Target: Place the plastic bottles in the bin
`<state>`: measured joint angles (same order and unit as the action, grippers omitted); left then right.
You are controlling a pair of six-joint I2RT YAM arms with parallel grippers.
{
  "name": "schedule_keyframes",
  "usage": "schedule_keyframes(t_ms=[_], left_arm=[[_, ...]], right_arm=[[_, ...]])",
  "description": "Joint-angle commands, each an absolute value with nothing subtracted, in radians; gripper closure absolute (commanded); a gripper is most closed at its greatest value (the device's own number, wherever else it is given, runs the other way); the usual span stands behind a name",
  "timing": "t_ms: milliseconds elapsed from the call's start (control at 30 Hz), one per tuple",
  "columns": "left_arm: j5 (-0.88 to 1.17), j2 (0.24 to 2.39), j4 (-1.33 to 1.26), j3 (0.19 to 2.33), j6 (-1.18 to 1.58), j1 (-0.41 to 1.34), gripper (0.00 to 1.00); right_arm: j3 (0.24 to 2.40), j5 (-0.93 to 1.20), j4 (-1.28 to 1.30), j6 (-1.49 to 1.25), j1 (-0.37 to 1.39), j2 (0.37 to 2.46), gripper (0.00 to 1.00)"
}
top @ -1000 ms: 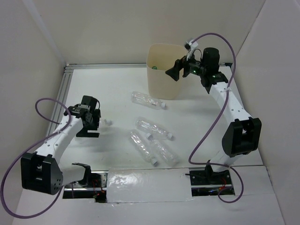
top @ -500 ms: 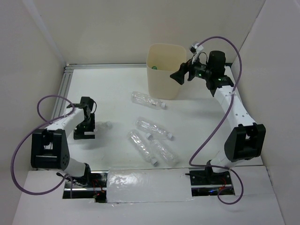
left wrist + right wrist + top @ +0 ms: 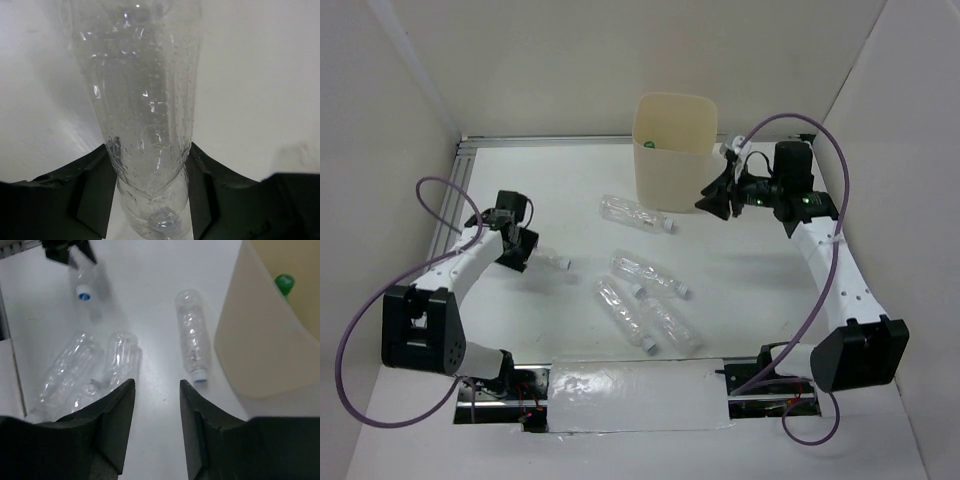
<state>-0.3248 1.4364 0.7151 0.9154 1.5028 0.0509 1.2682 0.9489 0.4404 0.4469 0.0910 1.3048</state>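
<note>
The left gripper lifts outward next, to the right in the top view, over the side of the bin's opening (image 3: 677,122) and releases the bottle, as it is low.
My left gripper (image 3: 527,250) is shut on a clear ribbed bottle (image 3: 548,259) low over the table's left side; in the left wrist view the bottle (image 3: 145,100) fills the gap between both fingers (image 3: 95,175). My right gripper (image 3: 714,203) hangs beside the cream bin (image 3: 675,160), right of its lower wall, open with a narrow gap and nothing in it (image 3: 157,385). A green bottle (image 3: 648,143) lies inside the bin (image 3: 260,340). Several clear bottles lie mid-table: one near the bin (image 3: 635,214), one below it (image 3: 648,273), and a pair nearer me (image 3: 623,312).
White walls close in on the left, back and right. A metal rail (image 3: 460,190) runs along the table's left and back edges. A crinkled clear sheet (image 3: 625,385) lies at the near edge between the arm bases. Purple cables loop off both arms.
The left gripper closed on the bottle and carried it slightly right. The right arm drew back from the bin's rim, down and to the right, and its jaws narrowed.
</note>
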Motion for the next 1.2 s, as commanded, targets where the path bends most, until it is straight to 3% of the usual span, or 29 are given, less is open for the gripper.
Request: schedule_keyframes(t_ms=[0, 33, 100, 300, 467, 733, 867, 967, 1033, 1067, 1100, 1133, 1167], left_arm=[[-0.243, 1.319, 0.545, 1.07, 1.197, 0.141, 0.98], [-0.212, 1.31, 0.494, 1.092, 1.151, 0.158, 0.99], [-0.145, 1.31, 0.343, 1.171, 1.044, 0.222, 0.99], [-0.023, 1.567, 0.166, 1.544, 0.832, 0.382, 0.99], [0.009, 1.83, 0.091, 1.967, 0.678, 0.485, 0.99], [-0.316, 2.066, -0.009, 2.238, 0.609, 0.578, 0.88], [-0.507, 2.154, -0.018, 2.308, 0.524, 0.61, 0.64], [-0.523, 2.21, 0.009, 2.358, 0.479, 0.62, 0.21], [-0.523, 2.22, 0.034, 2.391, 0.469, 0.62, 0.19], [-0.514, 2.201, 0.034, 2.381, 0.469, 0.62, 0.11], [-0.514, 2.18, 0.011, 2.325, 0.469, 0.62, 0.11], [-0.514, 2.152, -0.006, 2.288, 0.457, 0.62, 0.0], [-0.505, 2.125, -0.023, 2.251, 0.457, 0.62, 0.0]], right_arm=[[1.197, 0.979, 0.58, 0.583, 0.086, 1.218, 0.56], [1.148, 0.979, 0.61, 0.595, 0.086, 1.204, 0.62], [1.096, 0.947, 0.633, 0.63, 0.086, 1.162, 0.63], [0.896, 0.81, 0.577, 0.631, 0.116, 1.088, 0.32], [0.801, 0.724, 0.516, 0.62, 0.126, 1.074, 0.27], [0.755, 0.703, 0.462, 0.607, 0.17, 1.098, 0.24], [0.746, 0.703, 0.408, 0.551, 0.244, 1.152, 0.14], [0.746, 0.68, 0.336, 0.47, 0.296, 1.208, 0.13], [0.755, 0.644, 0.254, 0.417, 0.345, 1.242, 0.13], [0.755, 0.631, 0.229, 0.399, 0.359, 1.261, 0.13], [0.755, 0.605, 0.207, 0.382, 0.389, 1.302, 0.13], [0.768, 0.595, 0.18, 0.373, 0.406, 1.322, 0.13], [0.779, 0.582, 0.166, 0.373, 0.423, 1.342, 0.12]])
